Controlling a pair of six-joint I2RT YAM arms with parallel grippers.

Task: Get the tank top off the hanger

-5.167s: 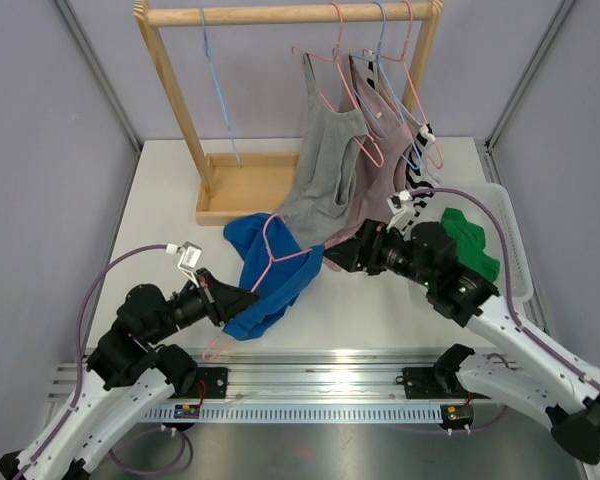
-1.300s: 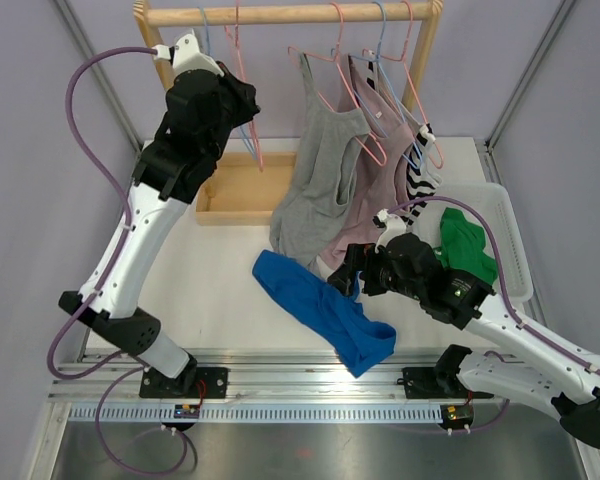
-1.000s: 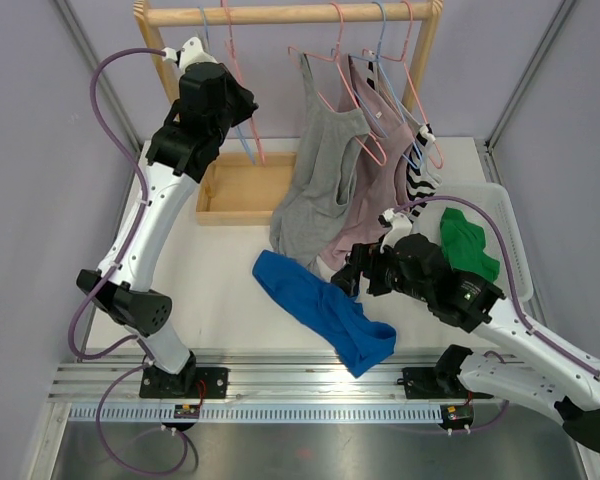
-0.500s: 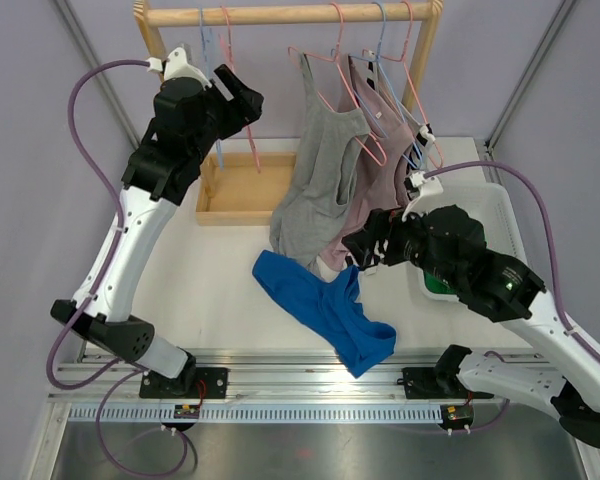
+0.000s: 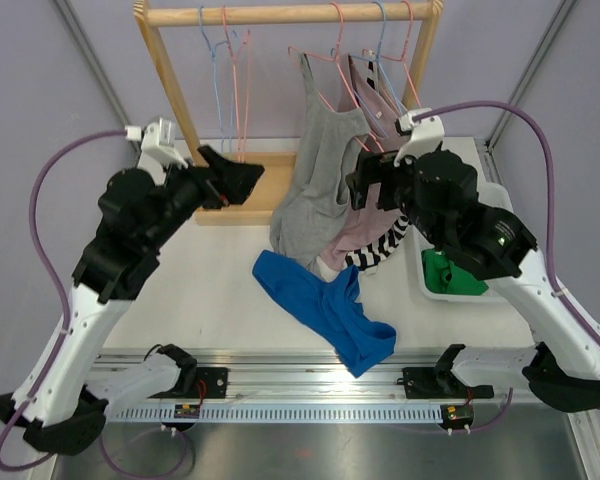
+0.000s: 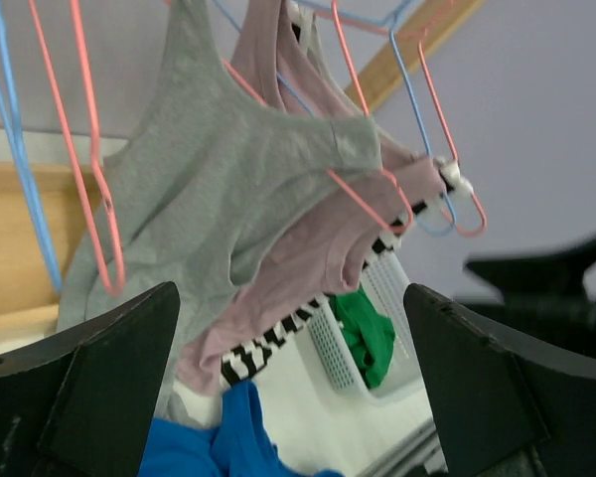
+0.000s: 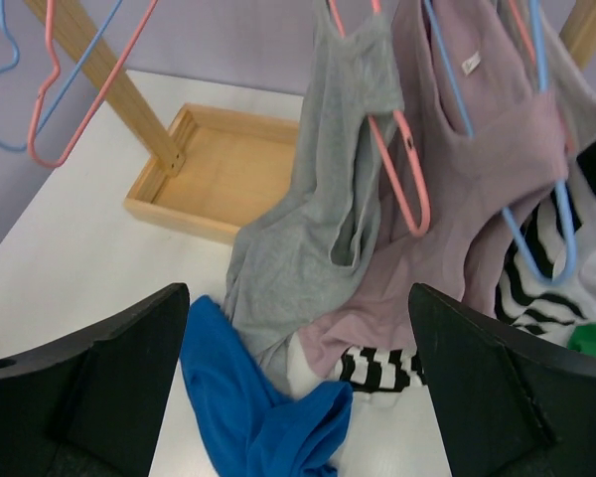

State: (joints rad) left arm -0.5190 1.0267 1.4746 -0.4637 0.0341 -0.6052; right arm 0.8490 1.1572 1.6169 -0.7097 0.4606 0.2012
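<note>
Next, my right gripper moves down and back, tilting downward, onto the crumpled middle of the blue tank top [image 5: 323,303] [image 7: 290,421], since the tank top already lies off any hanger.
The blue tank top [image 5: 325,310] lies crumpled on the white table, off any hanger; it also shows in the wrist views as blue cloth [image 6: 219,442] [image 7: 258,417]. An empty pink hanger [image 5: 242,90] hangs on the rack's rail beside an empty blue hanger [image 5: 216,90]. My left gripper [image 5: 242,183] is open and empty, in front of those hangers; its midpoint [image 6: 293,397] frames only distant cloth. My right gripper [image 5: 360,185] is open and empty, raised beside the hanging grey tank top [image 5: 320,170]; its midpoint [image 7: 298,388] is over the clothes.
The wooden rack [image 5: 280,14] has a tray base [image 5: 270,190]. Grey, mauve [image 5: 365,220] and striped [image 5: 375,250] garments hang on hangers at its right. A white basket [image 5: 500,215] at the right holds a green garment [image 5: 450,275].
My left gripper opened, let go of the pink hanger on the rail and moved away toward the front. My right arm rose from the table toward the hanging clothes.
</note>
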